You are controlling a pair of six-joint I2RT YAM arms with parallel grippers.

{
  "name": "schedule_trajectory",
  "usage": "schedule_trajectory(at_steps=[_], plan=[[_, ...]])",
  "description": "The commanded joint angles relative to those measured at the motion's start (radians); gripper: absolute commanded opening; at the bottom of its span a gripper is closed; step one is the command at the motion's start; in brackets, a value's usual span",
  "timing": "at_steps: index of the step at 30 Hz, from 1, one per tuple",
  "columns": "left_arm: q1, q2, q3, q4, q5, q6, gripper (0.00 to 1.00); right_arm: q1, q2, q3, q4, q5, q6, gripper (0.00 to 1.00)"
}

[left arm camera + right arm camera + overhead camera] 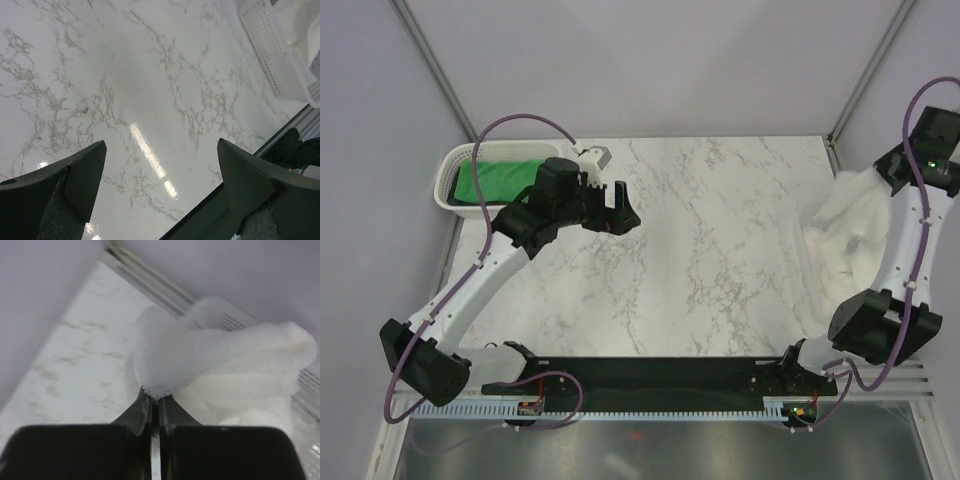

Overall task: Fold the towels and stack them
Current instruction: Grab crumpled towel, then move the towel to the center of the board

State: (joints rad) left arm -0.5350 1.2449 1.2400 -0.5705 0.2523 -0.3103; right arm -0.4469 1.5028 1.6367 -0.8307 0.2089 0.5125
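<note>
My right gripper needs to carry the towel left in the top view next, lower it onto bare marble in the middle of the table (677,236) and release it.
A white towel (850,220) hangs in a bunch at the table's right edge, lifted by my right gripper (892,165), which is shut on its top fold. In the right wrist view the towel (220,360) bulges just above the closed fingertips (145,407). My left gripper (620,200) is open and empty over the left part of the table; in the left wrist view it (162,150) spans bare marble. A folded green towel (500,180) lies in the white basket (448,180) at the far left.
The marble table (700,250) stretches between the arms. A white basket (272,50) with white cloth shows at the top right of the left wrist view. Grey walls and metal posts close the back and sides.
</note>
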Motion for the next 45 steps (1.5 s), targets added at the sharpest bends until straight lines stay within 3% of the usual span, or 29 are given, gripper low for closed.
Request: schedule_trajectory(at_steps=[1,3,6,8,13,15,18,22,25,27,28,31,37,41,45], plan=[[0.035,0.016,0.129,0.021,-0.099,-0.07,1.0,0.022,-0.119,0.202,0.065,-0.456,-0.004,0.0],[0.096,0.024,0.165,0.006,-0.053,-0.099,1.0,0.071,-0.127,0.279,0.172,-0.645,0.07,0.0],[0.15,0.013,0.207,-0.008,-0.013,-0.119,1.0,0.335,-0.066,0.498,0.159,-0.678,0.09,0.0],[0.164,-0.021,0.204,-0.005,-0.018,-0.121,1.0,0.388,-0.041,0.624,0.171,-0.695,0.136,0.0],[0.167,-0.081,0.145,-0.005,0.024,-0.096,0.97,0.438,-0.084,0.456,0.392,-0.839,0.299,0.0],[0.165,-0.119,0.107,-0.005,0.024,-0.096,0.97,0.521,-0.099,0.34,0.542,-0.904,0.366,0.0],[0.167,-0.189,0.02,0.001,0.134,-0.102,0.94,0.654,-0.13,0.1,0.544,-0.816,0.29,0.0],[0.168,-0.28,-0.132,0.0,0.027,-0.168,0.95,0.778,-0.122,-0.296,0.554,-0.668,0.227,0.0],[0.168,-0.305,-0.233,0.012,-0.015,-0.159,0.95,0.852,-0.037,-0.408,0.559,-0.513,0.176,0.07],[0.168,-0.292,-0.278,0.023,-0.013,-0.139,0.95,0.891,0.046,-0.407,0.497,-0.459,0.12,0.22],[0.168,-0.283,-0.286,0.026,0.001,-0.125,0.95,0.902,0.065,-0.393,0.469,-0.444,0.059,0.37],[0.162,-0.228,-0.297,0.06,0.076,-0.113,0.91,0.913,0.07,-0.373,0.375,-0.33,0.031,0.62],[0.15,-0.083,-0.278,0.171,0.102,-0.148,0.91,0.913,0.06,-0.248,0.213,-0.132,-0.037,0.67],[0.15,0.086,-0.182,0.262,0.198,-0.237,0.91,0.915,-0.063,-0.342,0.232,-0.059,-0.092,0.73],[0.126,0.246,-0.058,0.336,0.277,-0.274,0.88,0.916,-0.208,-0.501,0.303,-0.132,-0.091,0.75]])
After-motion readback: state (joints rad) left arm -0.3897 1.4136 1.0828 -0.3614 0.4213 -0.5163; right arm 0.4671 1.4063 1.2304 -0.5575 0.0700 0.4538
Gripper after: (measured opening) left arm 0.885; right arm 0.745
